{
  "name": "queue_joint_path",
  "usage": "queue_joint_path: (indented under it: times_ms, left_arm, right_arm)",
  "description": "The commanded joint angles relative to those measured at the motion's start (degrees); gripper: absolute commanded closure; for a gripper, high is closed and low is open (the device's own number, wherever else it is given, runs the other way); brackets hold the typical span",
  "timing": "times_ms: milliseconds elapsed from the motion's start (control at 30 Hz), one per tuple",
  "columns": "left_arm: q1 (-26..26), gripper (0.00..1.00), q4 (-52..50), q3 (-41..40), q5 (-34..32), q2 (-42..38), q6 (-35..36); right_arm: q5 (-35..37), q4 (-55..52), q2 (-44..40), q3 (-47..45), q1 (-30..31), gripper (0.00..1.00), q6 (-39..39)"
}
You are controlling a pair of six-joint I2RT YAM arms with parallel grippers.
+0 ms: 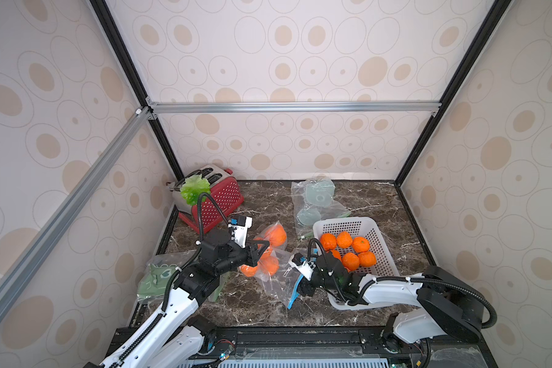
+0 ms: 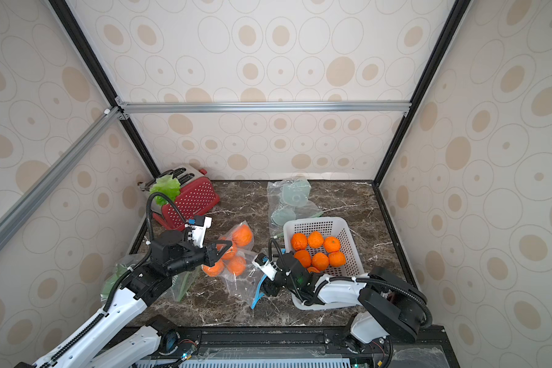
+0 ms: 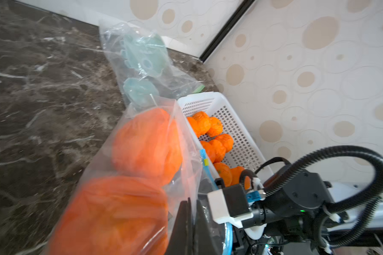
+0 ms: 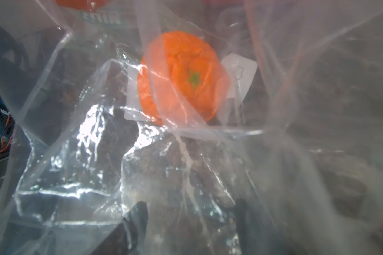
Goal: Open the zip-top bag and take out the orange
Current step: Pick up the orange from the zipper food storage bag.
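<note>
The tabletop under the raised oranges lies below my left gripper, so I will lower it, tipping the fingers downward to set the bag (image 1: 276,282) down, and release the bag's film.
The clear zip-top bag (image 1: 276,282) (image 2: 239,283) lies mid-table with several oranges (image 1: 276,236) (image 2: 242,235) inside. My left gripper (image 1: 261,248) (image 2: 220,251) is shut on the bag's plastic film next to the oranges; the left wrist view shows the film pinched between its jaws (image 3: 191,201). My right gripper (image 1: 297,291) (image 2: 265,288) is at the bag's blue zip strip (image 1: 293,294), low over the table. In the right wrist view its fingers (image 4: 140,204) stand apart with only crumpled plastic around them. An orange (image 4: 181,75) shows ahead through the film.
A white perforated basket (image 1: 344,220) (image 2: 316,220) holding several oranges stands right of the bag, under my right arm. A red toaster (image 1: 220,200) with a green leaf sits back left. Another clear bag (image 1: 316,197) lies at the back, and one more (image 1: 155,277) under my left arm.
</note>
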Motion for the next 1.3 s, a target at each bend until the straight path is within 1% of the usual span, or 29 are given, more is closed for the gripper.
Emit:
queue_joint_path:
  times_ms: [0,67,167,267,333,433,533,567,633,667,733,767,833,900,1000,1067,1100,1200,1267]
  left_arm:
    - [-0.05,1.00,-10.37,4.09,-10.21,4.06,2.59]
    - [-0.07,1.00,-8.34,2.57,-9.65,6.55,1.79]
    - [-0.07,1.00,-3.01,-1.08,-10.68,8.34,0.00]
    - [-0.07,1.00,-2.13,-2.32,-12.53,10.47,-0.16]
    - [-0.07,0.79,-2.46,-2.47,-13.13,12.08,0.08]
    - [-0.07,0.63,-3.35,-2.22,-13.48,13.69,0.76]
    - [-0.07,0.44,-4.97,-2.16,-17.96,14.07,0.88]
    - [-0.01,0.41,-5.68,-2.26,-20.06,14.02,1.07]
    - [0.03,0.38,-8.06,-2.41,-25.81,14.47,1.01]
    - [0.13,0.36,-8.17,-2.75,-26.79,14.75,0.99]
    - [0.54,0.35,-6.97,-4.18,-27.08,15.76,0.77]
    - [0.63,0.37,-6.63,-4.59,-26.94,16.42,0.44]
    - [0.73,0.46,-6.02,-5.29,-26.81,18.13,0.02]
    - [0.84,0.62,-4.77,-5.97,-25.48,19.22,-0.46]
    - [1.06,0.78,-2.57,-7.28,-23.57,19.53,-1.47]
    - [1.01,0.84,-1.84,-7.69,-22.55,19.37,-1.78]
    - [1.06,0.89,-1.79,-7.70,-22.12,19.35,-1.83]
    - [1.05,1.00,-1.25,-7.92,-20.38,19.32,-2.46]
    - [1.10,1.00,-0.47,-8.19,-18.48,19.27,-3.23]
  right_arm:
    - [1.11,2.87,-0.01,-0.44,0.24,0.33,-0.68]
    - [2.01,2.70,-0.53,-0.52,0.23,0.33,-0.95]
    - [2.12,2.39,-0.98,-0.72,0.23,0.33,-1.34]
    - [1.88,1.58,-0.89,-0.55,0.23,0.33,-1.63]
    - [1.89,1.10,-0.72,-0.55,0.23,0.33,-1.65]
    - [1.50,0.16,-0.28,-0.38,0.18,0.33,-2.32]
    - [1.03,-1.01,0.22,0.12,0.27,0.33,-2.70]
    - [0.67,-1.15,0.39,0.24,0.28,0.33,-2.88]
    - [-0.22,-1.39,0.89,0.46,0.34,0.33,-3.10]
    - [-0.89,-1.58,1.09,0.55,0.40,0.33,-3.19]
    - [-2.10,-1.42,1.79,0.87,0.53,0.33,-3.05]
    - [-2.51,-1.33,2.10,1.00,0.68,0.33,-3.14]
    - [-3.34,-0.85,2.89,1.47,1.35,0.32,-3.53]
    - [-4.39,-0.43,3.58,2.00,2.42,0.29,-5.04]
    - [-4.21,-1.27,5.21,3.74,3.97,0.26,-6.62]
    - [-4.23,-1.94,6.20,4.85,4.63,0.25,-7.16]
    - [-4.44,-1.73,6.79,5.27,4.83,0.24,-7.49]
    - [-4.30,0.32,8.67,6.13,5.26,0.22,-7.22]
    - [-4.17,1.25,10.67,7.18,5.54,0.21,-7.15]
